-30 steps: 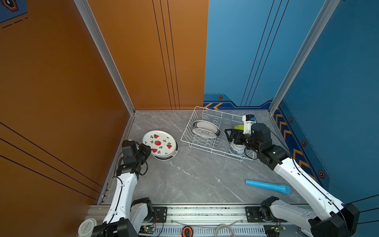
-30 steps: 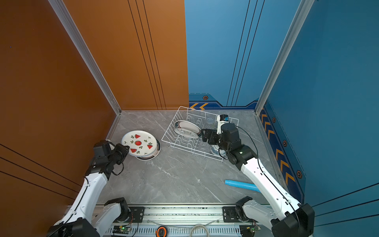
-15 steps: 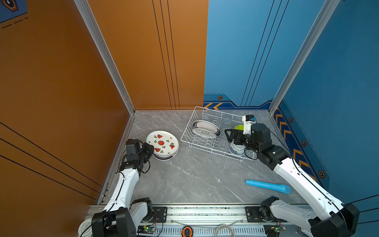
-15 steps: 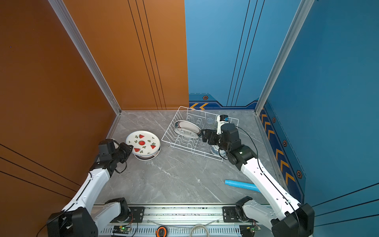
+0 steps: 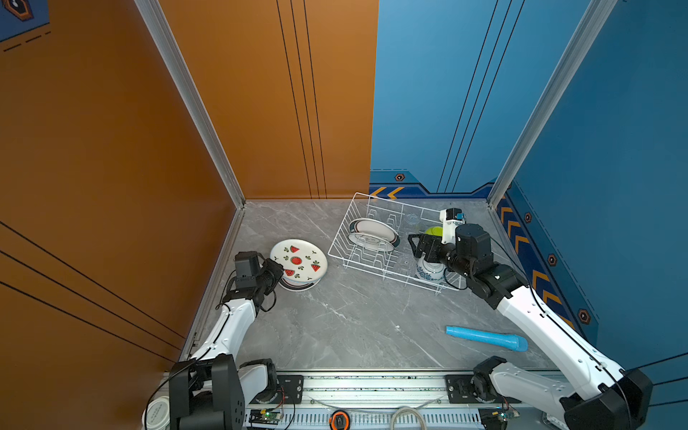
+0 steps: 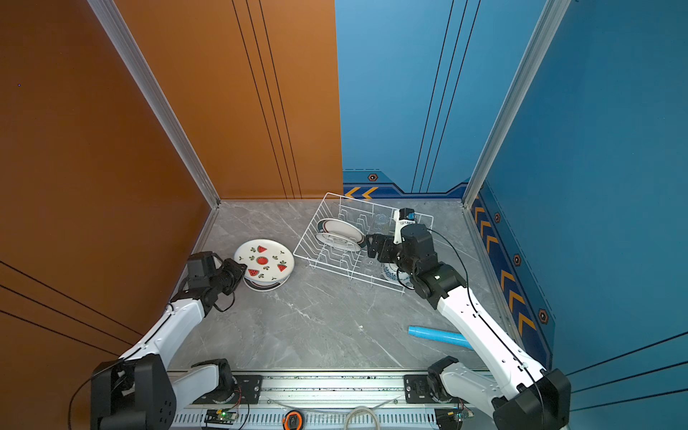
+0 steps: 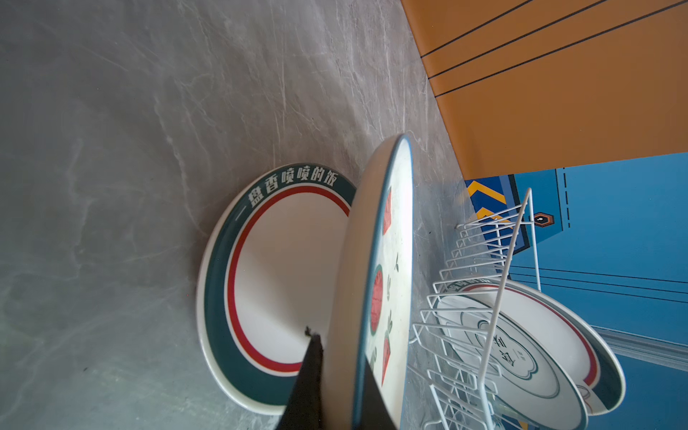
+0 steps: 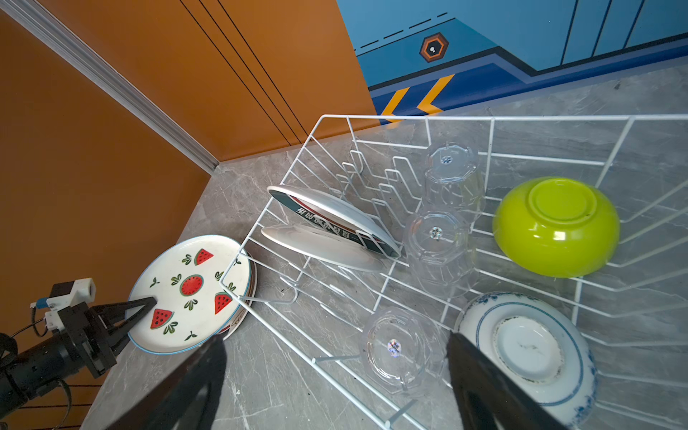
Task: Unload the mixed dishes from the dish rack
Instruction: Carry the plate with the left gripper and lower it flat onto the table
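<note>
The dark-rimmed plate (image 5: 300,286) (image 7: 283,268) lies flat right below, so next I need to lower the watermelon-print plate in my left gripper down onto that plate and let go of the watermelon-print plate's rim.
My left gripper (image 5: 277,270) (image 7: 340,372) is shut on the rim of the watermelon-print plate (image 5: 299,260) (image 7: 376,260). It holds that plate tilted just above a dark-rimmed plate (image 7: 283,268) lying on the table left of the dish rack (image 5: 337,238). My right gripper (image 5: 415,245) (image 8: 335,353) hangs open over the rack's near edge, with an upside-down clear glass cup (image 8: 398,348) below, between its fingers and untouched. Also in the rack are two leaning plates (image 8: 327,223), two more cups (image 8: 435,242), a lime-green bowl (image 8: 556,225) and a white-and-blue patterned bowl (image 8: 528,346).
A light blue tube (image 5: 486,338) lies on the grey marble table at the front right, beside my right arm. An orange wall runs close along the left and blue walls stand at the back and right. A metal rail borders the table's front edge.
My left gripper has carried the watermelon plate a little to the right, toward the rack, over the plate on the table. The right arm has stayed still and open.
</note>
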Available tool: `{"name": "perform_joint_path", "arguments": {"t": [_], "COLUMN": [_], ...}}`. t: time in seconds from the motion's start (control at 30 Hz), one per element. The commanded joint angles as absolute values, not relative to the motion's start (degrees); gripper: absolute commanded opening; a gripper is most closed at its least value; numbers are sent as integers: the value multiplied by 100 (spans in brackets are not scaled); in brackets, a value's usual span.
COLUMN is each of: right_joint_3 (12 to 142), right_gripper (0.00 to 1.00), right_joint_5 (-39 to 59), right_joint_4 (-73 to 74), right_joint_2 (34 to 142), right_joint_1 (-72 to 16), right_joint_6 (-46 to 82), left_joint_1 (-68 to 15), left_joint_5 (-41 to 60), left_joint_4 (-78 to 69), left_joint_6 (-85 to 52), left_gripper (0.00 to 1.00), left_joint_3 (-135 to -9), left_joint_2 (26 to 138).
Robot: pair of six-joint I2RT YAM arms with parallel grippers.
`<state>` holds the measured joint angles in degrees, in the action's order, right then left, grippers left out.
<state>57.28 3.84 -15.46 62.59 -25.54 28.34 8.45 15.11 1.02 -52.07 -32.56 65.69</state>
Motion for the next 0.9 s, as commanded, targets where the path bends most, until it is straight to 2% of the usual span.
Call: {"name": "perform_joint_path", "arguments": {"t": [0.0,0.5,0.57,0.73,0.83,0.87], "right_joint_3": [5739,5837,5855,5892,5919,5931], "right_gripper": [93,93,93,93,93,93], "right_joint_5": [261,256,244,219,214,208], "right_joint_4": [-1679,-1754,-1772,-1788,-1808,-1810], "right_joint_2": [6306,6442,6437,6451,6492,6507], "right_joint_1": [-2549,-2558,-2562,-2559,-2551,-2549], "right_joint_6": [2778,2780,2760,2736,2716,2707], "left_joint_1": [800,778,801,841,884,897], "left_joint_5": [1843,1860,1852,1845,1930,1966], "left_joint_4": [-616,-519,-439,-369,-275,-257], "left_joint_6": [-5242,-5083,-5046,-5036,-5027,-5004], "left_gripper": [0,0,2,31,57,62], "left_joint_3": [-3287,-3243,-3226,-3147,-3146,-3138], "left_joint_2": [6620,6949,6952,6943,6928,6903]}}
